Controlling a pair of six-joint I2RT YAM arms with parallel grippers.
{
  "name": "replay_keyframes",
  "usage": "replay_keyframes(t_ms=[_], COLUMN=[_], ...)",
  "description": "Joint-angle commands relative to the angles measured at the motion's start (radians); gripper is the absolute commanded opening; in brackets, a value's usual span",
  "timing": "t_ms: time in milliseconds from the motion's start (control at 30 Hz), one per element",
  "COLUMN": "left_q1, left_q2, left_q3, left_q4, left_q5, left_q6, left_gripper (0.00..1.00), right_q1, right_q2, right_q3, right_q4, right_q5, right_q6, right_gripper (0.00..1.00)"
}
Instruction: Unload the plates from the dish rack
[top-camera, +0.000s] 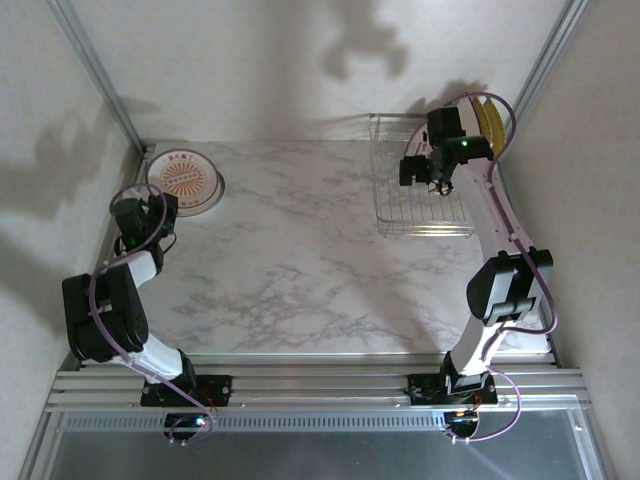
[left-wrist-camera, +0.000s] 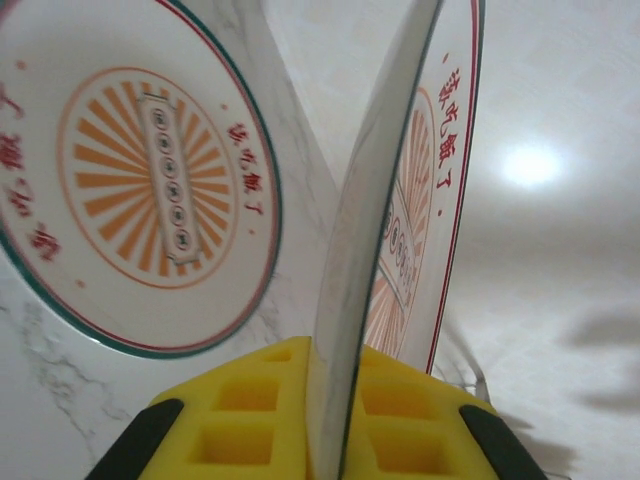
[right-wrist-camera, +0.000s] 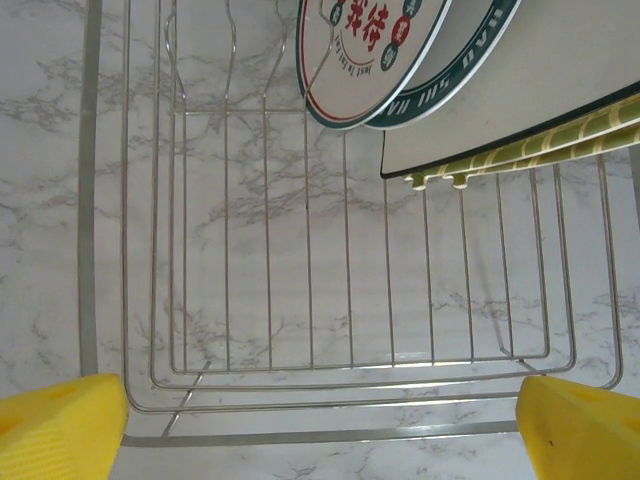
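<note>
The left gripper will lower its raised plate onto the matching plate (left-wrist-camera: 140, 180), which lies flat below and outward of that gripper, before it lets go of the plate's rim.
My left gripper (left-wrist-camera: 335, 375) is shut on the rim of a round white plate (left-wrist-camera: 375, 230) with an orange sunburst, seen edge-on and tilted up. A matching plate (left-wrist-camera: 140, 180) lies flat on the marble beside it. From above, the left gripper (top-camera: 160, 207) sits at the plates (top-camera: 185, 175) in the far-left corner. The dish rack (top-camera: 395, 200) stands at the far right with my right gripper (top-camera: 432, 180) open above it. In the right wrist view the right gripper (right-wrist-camera: 320, 440) faces the bare rack floor (right-wrist-camera: 300, 370). Round plates (right-wrist-camera: 375, 50) and square plates (right-wrist-camera: 520, 105) stand in its far end.
White walls and slanted metal frame posts (top-camera: 95, 70) close in the marble table (top-camera: 300, 270) on three sides. A yellow plate (top-camera: 490, 120) leans at the rack's far-right end behind the right arm. An aluminium rail (top-camera: 320, 380) runs along the near edge.
</note>
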Motion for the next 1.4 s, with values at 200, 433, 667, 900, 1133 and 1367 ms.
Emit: replay_keyframes(t_ms=[200,433,667,900,1133,1367], left_q1=[0.025,0.028,0.028,0.030,0.028,0.027], left_q2=[0.145,0.216,0.279,0.329,0.365,0.373], left_q3=[0.068,0.100,0.139,0.155,0.176,0.195], left_q4=[0.061,0.071,0.074,0.087,0.082,0.056], left_q5=[-0.040,-0.058,-0.056,-0.059,-0.049,-0.043], left_q6=[0.029,0.041,0.036,0.025,0.022,0.036], left_gripper=[0.00,0.00,0.00,0.00,0.00,0.16], right_q1=[-0.006,-0.008,-0.009,-0.009,-0.009,-0.009], right_q2=[-0.038,-0.033,-0.028,-0.023,-0.016,-0.011], right_q3=[-0.043,-0.046,-0.048,-0.045,-0.040,-0.037], right_q4=[-0.001,0.004,0.007,0.010,0.011,0.015], right_q5=[-0.008,-0.013,-0.019,-0.030,-0.033,-0.041], right_q6=[-0.021,-0.023,-0.023,-0.023,-0.026,-0.024], right_gripper=[0.99,0.99,0.99,0.99,0.99,0.99])
